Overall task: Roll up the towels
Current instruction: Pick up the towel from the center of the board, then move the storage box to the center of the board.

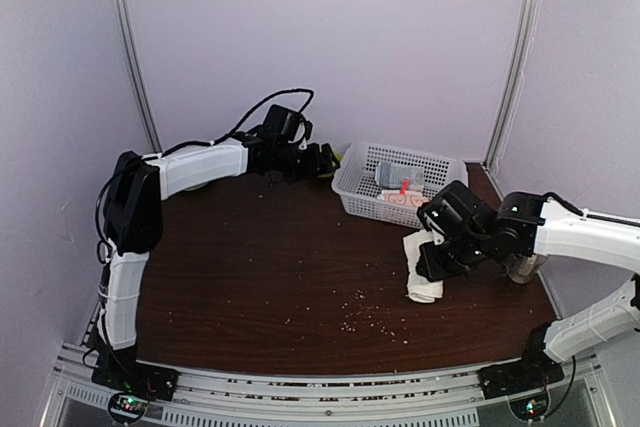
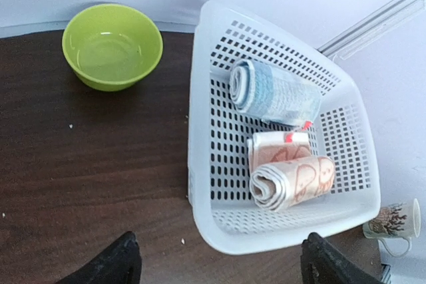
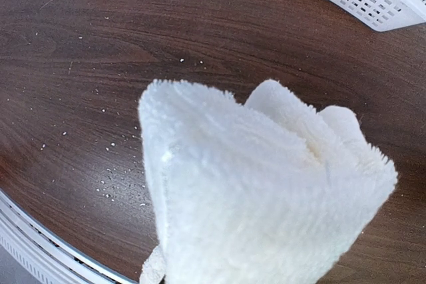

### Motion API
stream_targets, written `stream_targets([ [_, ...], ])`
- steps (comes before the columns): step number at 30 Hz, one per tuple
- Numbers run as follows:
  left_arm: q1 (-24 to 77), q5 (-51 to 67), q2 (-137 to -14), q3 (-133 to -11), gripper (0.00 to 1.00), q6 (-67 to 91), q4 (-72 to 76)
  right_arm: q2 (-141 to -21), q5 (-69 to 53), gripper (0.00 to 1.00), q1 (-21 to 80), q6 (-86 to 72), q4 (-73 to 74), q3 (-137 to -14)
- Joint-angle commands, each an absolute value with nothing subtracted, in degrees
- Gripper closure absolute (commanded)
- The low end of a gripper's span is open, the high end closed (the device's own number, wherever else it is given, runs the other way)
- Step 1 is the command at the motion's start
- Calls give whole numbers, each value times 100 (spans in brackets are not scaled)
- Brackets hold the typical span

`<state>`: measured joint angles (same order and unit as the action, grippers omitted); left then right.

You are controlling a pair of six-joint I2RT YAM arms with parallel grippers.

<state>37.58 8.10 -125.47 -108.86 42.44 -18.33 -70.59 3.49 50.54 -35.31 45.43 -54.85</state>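
The white basket's rim (image 1: 337, 189) (image 2: 204, 220) at the near corner on the bowl's side lines up between my open fingers, so my left gripper moves down onto it next.
The cream towel with orange-pink faces (image 2: 293, 181) lies rolled inside the white basket (image 2: 200, 164), also seen from above as the patterned towel (image 1: 405, 199). My left gripper (image 2: 223, 267) hovers open just left of the basket with nothing between its black fingertips (image 2: 123, 261). The plain white towel (image 3: 266, 191) fills the right wrist view, folded and bunched, and hides the fingers there. From above, my right gripper (image 1: 432, 252) is shut on the white towel (image 1: 422, 277), whose lower end reaches the table right of centre.
A grey-blue rolled towel (image 2: 273, 91) lies at the back of the basket (image 1: 350, 187). A green bowl (image 2: 112, 46) stands left of the basket near the back wall. A patterned mug (image 2: 396, 221) sits in front of the basket, at the right. Crumbs (image 1: 365, 312) dot the dark table.
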Motion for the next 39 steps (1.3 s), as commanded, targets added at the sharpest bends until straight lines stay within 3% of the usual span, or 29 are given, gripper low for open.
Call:
stream_targets([
  [1,3558,850,-13438,-12047,18,3950,-2748,-6768,496,100,4969,-3336,4568,-5509],
  [9,3535,1558,-14186,-12847,28,4090,-2628,-6273,405,100,4942,-3278,4860,-5669],
  [20,3642,1769,-14203,-12894,30,4035,-2374,-5895,708,100,4932,-3244,5159,-5877],
  [23,3653,1878,-14348,-12928,40,4084,-2412,-5818,894,100,4931,-3220,5326,-6031],
  [30,3693,1922,-14283,-12817,73,4177,-2318,-5733,1161,100,4916,-3195,5603,-6324],
  [39,3709,1783,-14041,-12473,88,4129,-2373,-5601,1244,100,4924,-3319,5674,-6397],
])
